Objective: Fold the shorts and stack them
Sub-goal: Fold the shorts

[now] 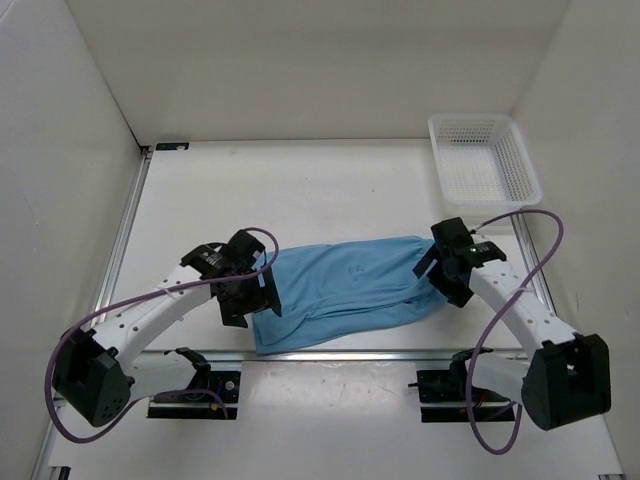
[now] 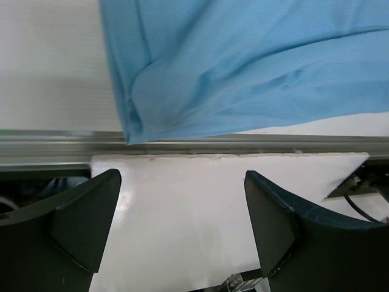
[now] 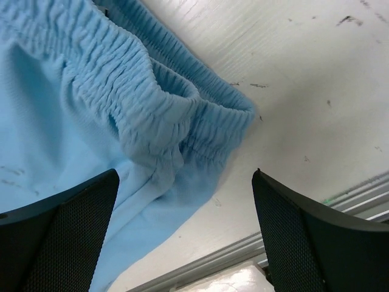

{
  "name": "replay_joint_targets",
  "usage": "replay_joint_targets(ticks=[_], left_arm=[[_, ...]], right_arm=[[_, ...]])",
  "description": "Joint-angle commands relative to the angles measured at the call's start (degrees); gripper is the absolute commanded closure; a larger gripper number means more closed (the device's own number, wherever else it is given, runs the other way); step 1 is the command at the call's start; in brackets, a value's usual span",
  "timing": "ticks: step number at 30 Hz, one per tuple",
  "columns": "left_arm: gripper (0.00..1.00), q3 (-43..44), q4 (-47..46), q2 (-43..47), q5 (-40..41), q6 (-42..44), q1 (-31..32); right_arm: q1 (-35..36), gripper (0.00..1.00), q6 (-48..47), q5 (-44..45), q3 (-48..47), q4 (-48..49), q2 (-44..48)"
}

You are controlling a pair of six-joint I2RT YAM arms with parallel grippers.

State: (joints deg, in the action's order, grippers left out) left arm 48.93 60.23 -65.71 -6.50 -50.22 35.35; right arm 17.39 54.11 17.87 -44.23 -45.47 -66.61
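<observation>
The left gripper moves down, fingers open, onto the near hem corner of the shorts next, since that corner still lies below and beyond its fingers.
The light sky-blue shorts (image 1: 345, 290) lie flat across the near half of the table, folded into a long band. Their gathered waistband (image 3: 152, 103) is at the right end and their leg hems (image 2: 130, 115) at the left end. My left gripper (image 1: 256, 290) hovers at the left end, open, and the left wrist view shows nothing between its fingers (image 2: 85, 225), with the shorts (image 2: 243, 61) just beyond the tips. My right gripper (image 1: 441, 268) is at the waistband end, also open. The fabric lies below its spread fingers (image 3: 304, 237) and is not pinched.
A white plastic mesh basket (image 1: 485, 155) stands at the back right corner. A metal rail (image 2: 243, 145) runs along the table's near edge just in front of the shorts. White walls enclose the table on the left, back and right.
</observation>
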Motion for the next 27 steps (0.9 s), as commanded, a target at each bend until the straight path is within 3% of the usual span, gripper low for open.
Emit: replay_joint_targets(ticks=[1, 8, 13, 17, 19, 21, 22, 23, 24, 25, 27], left_arm=[[0.07, 4.8, 3.7, 0.9, 6.0, 0.4, -0.4], [0.09, -0.6, -3.6, -4.8, 3.8, 1.5, -4.0], [0.09, -5.5, -8.5, -8.6, -0.6, 2.8, -2.8], [0.15, -7.3, -11.4, -12.6, -1.4, 1.2, -1.8], [0.27, -7.4, -12.3, -14.8, -1.4, 1.2, -1.8], [0.47, -6.6, -13.6, -17.9, -0.9, 1.2, -1.8], [0.74, -6.0, -14.3, -19.1, -0.9, 1.2, -1.8], [0.88, -5.3, -14.3, -21.3, -0.1, 1.2, -1.8], [0.9, -3.6, -14.3, -22.3, -0.1, 2.2, -1.8], [0.9, -2.5, -14.3, -23.3, 1.0, 2.2, -2.4], [0.9, -0.3, -14.3, -25.8, 1.7, 3.8, -4.1]], right_arm=[[0.2, 0.06, 1.8, 3.5, -3.8, -3.6, 4.3], [-0.3, 0.07, -2.3, 3.3, -6.6, -4.3, 1.5], [-0.3, 0.07, -3.6, -1.4, -4.0, -2.1, 0.3], [-0.3, 0.08, -3.6, -2.0, -2.4, -0.1, -0.3], [-0.3, 0.11, -3.6, -2.9, -1.7, 1.1, -1.7], [-0.3, 0.14, -3.6, -4.5, -0.2, 3.0, -4.1], [-0.3, 0.18, -3.0, -6.3, 1.1, 3.9, -5.9], [-0.3, 0.27, -2.3, -7.2, 1.9, 5.9, -6.5], [-0.3, 0.37, -2.3, -7.8, 2.5, 6.7, -7.1], [-0.3, 0.55, -1.7, -7.8, 3.0, 7.5, -8.0], [-0.3, 0.7, -1.7, -6.5, 2.5, 8.0, -8.8]])
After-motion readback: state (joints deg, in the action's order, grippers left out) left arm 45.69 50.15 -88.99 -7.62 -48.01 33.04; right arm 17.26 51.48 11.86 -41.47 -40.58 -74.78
